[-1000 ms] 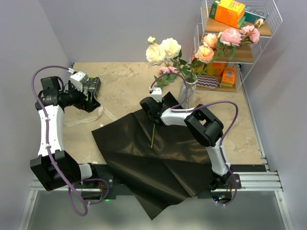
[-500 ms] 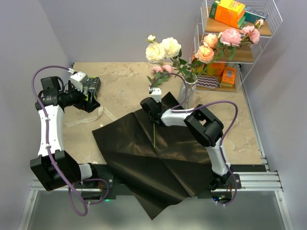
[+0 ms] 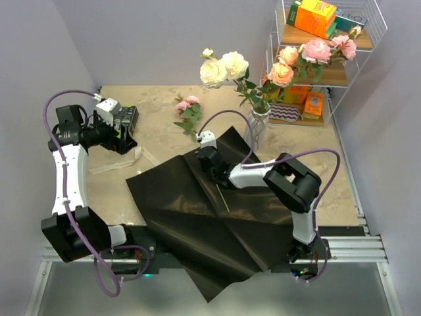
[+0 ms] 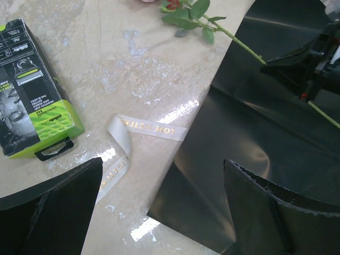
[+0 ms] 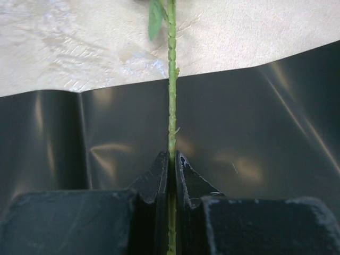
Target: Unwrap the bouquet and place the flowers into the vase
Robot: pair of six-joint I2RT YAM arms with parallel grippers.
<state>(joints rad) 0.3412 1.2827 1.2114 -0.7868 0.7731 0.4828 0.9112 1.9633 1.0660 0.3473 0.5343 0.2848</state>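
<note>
I will next turn my right gripper and move it to the left in the top view, over the sheet's crease [image 3: 189,169] [image 5: 86,141], and let go of the rose's stem, because the sheet lies close below.
The black paper sheet [image 3: 210,217] lies unfolded on the table. One pink rose [image 3: 186,104] rests with its head on the bare tabletop and its green stem [image 5: 171,79] slanting across the sheet. My right gripper [image 3: 209,161] is low over the sheet's far corner, shut on that stem [image 5: 172,156]. The clear glass vase [image 3: 258,126] stands just right of it, holding several cream, peach and pink roses [image 3: 227,66]. My left gripper [image 3: 122,128] hangs open at the far left, nothing between its jaws [image 4: 163,164]. The beige ribbon [image 4: 143,127] lies loose beside the sheet.
A black-and-green box [image 3: 126,118] lies under the left gripper near the back left wall. A white wire shelf [image 3: 329,66] with orange boxes stands at the back right, close behind the vase. The sheet overhangs the table's near edge [image 3: 217,283].
My right gripper has shut on the rose stem and swung it: the flower head moved left, away from the vase, and the stem's cut end swung right. The left arm stayed still.
</note>
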